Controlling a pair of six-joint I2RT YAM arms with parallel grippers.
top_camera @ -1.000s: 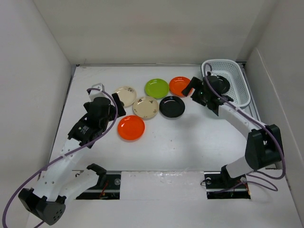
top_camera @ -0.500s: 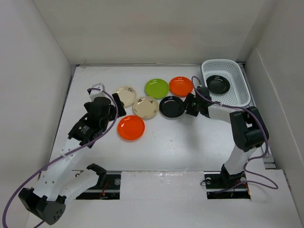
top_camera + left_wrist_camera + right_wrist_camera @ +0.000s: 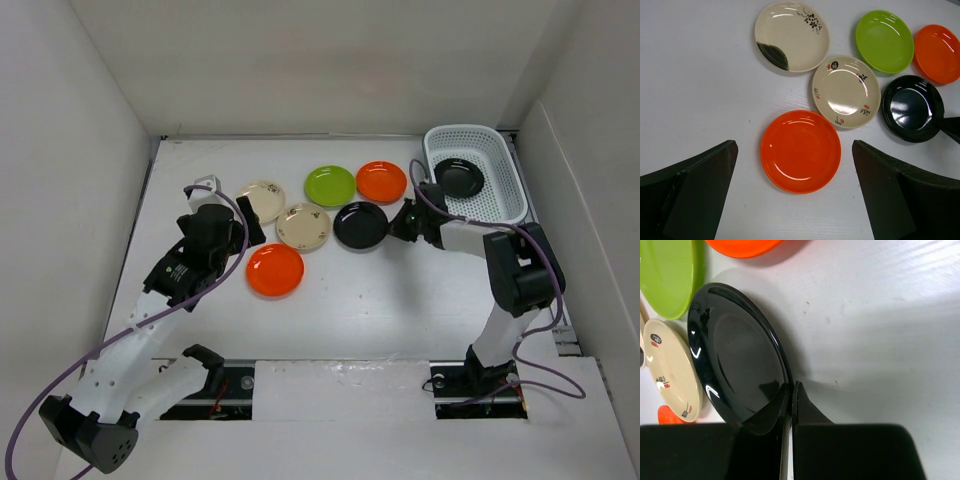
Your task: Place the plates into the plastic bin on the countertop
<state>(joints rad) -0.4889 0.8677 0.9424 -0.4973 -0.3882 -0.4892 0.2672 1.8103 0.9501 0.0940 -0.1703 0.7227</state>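
Observation:
The bin's black plate is to the right of my right gripper in the top view. I should lift over the bin's side and lower there to release.
On the white countertop (image 3: 340, 310) lie a lime green plate (image 3: 330, 185), an orange plate (image 3: 381, 181), two cream plates (image 3: 262, 202) (image 3: 305, 226), a second orange plate (image 3: 275, 269) and a black plate (image 3: 360, 224). My right gripper (image 3: 791, 388) is shut on the right rim of this black plate (image 3: 735, 355), one finger over the rim and one outside it. Another black plate (image 3: 459, 177) lies inside the plastic bin (image 3: 462, 130) at the back right. My left gripper (image 3: 794, 145) hangs open above the near orange plate (image 3: 801, 151), holding nothing.
White walls enclose the countertop on the left, back and right. The bin stands against the right wall, just behind my right arm's elbow (image 3: 520, 275). The plates lie close together, some rims almost touching. Purple cables trail along both arms.
My right gripper dropped to the black plate on the countertop and shut on its rim. The left arm has not moved.

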